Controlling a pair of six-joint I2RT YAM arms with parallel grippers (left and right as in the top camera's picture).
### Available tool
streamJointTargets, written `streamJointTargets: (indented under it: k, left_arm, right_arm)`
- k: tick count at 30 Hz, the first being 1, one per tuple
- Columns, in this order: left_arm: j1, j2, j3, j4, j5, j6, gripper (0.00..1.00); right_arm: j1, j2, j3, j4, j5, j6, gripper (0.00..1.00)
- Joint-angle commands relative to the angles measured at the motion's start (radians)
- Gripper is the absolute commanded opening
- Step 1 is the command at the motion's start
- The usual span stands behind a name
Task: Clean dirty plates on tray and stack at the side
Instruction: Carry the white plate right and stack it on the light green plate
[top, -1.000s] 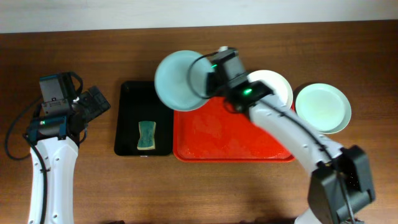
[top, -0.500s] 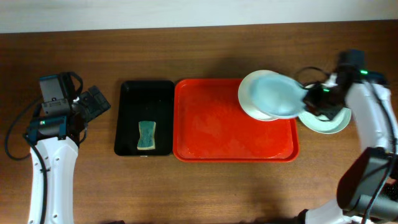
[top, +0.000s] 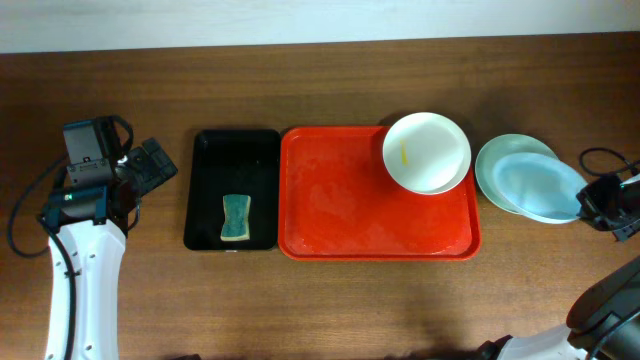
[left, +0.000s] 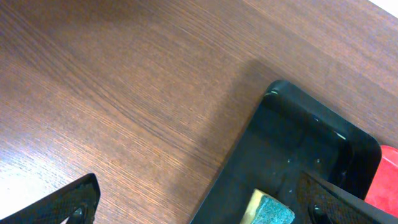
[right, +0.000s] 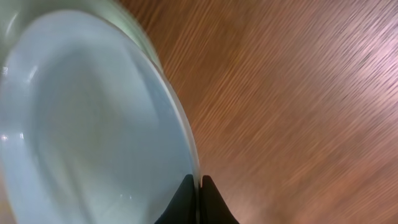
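The right gripper moves toward the red tray (top: 340, 215) next until the blue and green plates line up, then releases the blue plate's rim, since the blue plate sticks out past the green one.
The red tray (top: 340, 215) lies mid-table. A white plate (top: 427, 151) with a small yellow smear sits on its back right corner. A pale blue plate (top: 540, 188) lies over a pale green plate (top: 497, 155) on the table right of the tray. My right gripper (top: 592, 200) is shut on the pale blue plate's right rim; the right wrist view shows its fingers (right: 199, 185) pinching the rim of the blue plate (right: 87, 124), with the green plate's edge (right: 134, 28) behind. My left gripper (top: 150, 165) is open and empty at the far left, left of the black tray.
A narrower black tray (top: 232, 160) left of the red tray holds a green and yellow sponge (top: 236, 218). The left wrist view shows the black tray's corner (left: 298, 130) and the sponge (left: 270, 211). A cable (top: 600, 157) lies near the right edge.
My right arm carried the pale blue plate from over the red tray's left side across to the right and onto the pale green plate. The left arm has not moved.
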Motion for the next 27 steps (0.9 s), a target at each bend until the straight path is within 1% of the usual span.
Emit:
streamJointTargets:
  k: [1,5,7,8,9,10,11,12,14,16,18,21,27]
  left_arm:
    - [0.007,0.001,0.003,0.002,0.0,-0.01,0.99]
    - [0.007,0.001,0.003,0.002,0.0,-0.01,0.99]
    - [0.007,0.001,0.003,0.002,0.0,-0.01,0.99]
    - [0.007,0.001,0.003,0.002,0.0,-0.01,0.99]
    - [0.007,0.001,0.003,0.002,0.0,-0.01,0.99]
    - [0.007,0.001,0.003,0.002,0.0,-0.01,0.99]
    - [0.007,0.001,0.003,0.002,0.0,-0.01,0.99]
    - [0.007,0.001,0.003,0.002,0.0,-0.01,0.99]
    - [0.007,0.001,0.003,0.002,0.0,-0.01,0.99]
    - [0.007,0.001,0.003,0.002,0.0,-0.01,0.99]
    - [0.007,0.001,0.003,0.002,0.0,-0.01,0.99]
    - [0.007,0.001,0.003,0.002,0.0,-0.01,0.99]
    - [0.007,0.001,0.003,0.002,0.0,-0.01,0.99]
  right_arm:
    - [0.006,-0.028,-0.076,0.093,0.044,-0.011,0.04]
    - [0.041,-0.028,-0.174,0.234,0.04,-0.011,0.04]
    - [0.059,-0.028,-0.195,0.276,0.04,-0.01,0.04]
    - [0.062,-0.028,-0.196,0.278,0.039,-0.01,0.12]
    - [0.067,-0.028,-0.195,0.279,0.04,-0.011,0.27]
    - [0.072,-0.028,-0.195,0.279,0.036,-0.011,0.4]
    - [0.077,-0.028,-0.195,0.278,0.028,-0.012,0.58]
    - [0.081,-0.028,-0.195,0.277,0.017,-0.013,0.73]
    - [0.093,-0.028,-0.195,0.27,-0.029,-0.05,0.78]
    - [0.123,-0.027,-0.196,0.266,-0.086,-0.106,0.79]
    - [0.169,-0.027,-0.196,0.267,-0.094,-0.156,0.8]
    - [0.237,-0.027,-0.196,0.269,-0.056,-0.157,0.8]
    - [0.352,-0.024,-0.196,0.282,-0.053,-0.157,0.82]
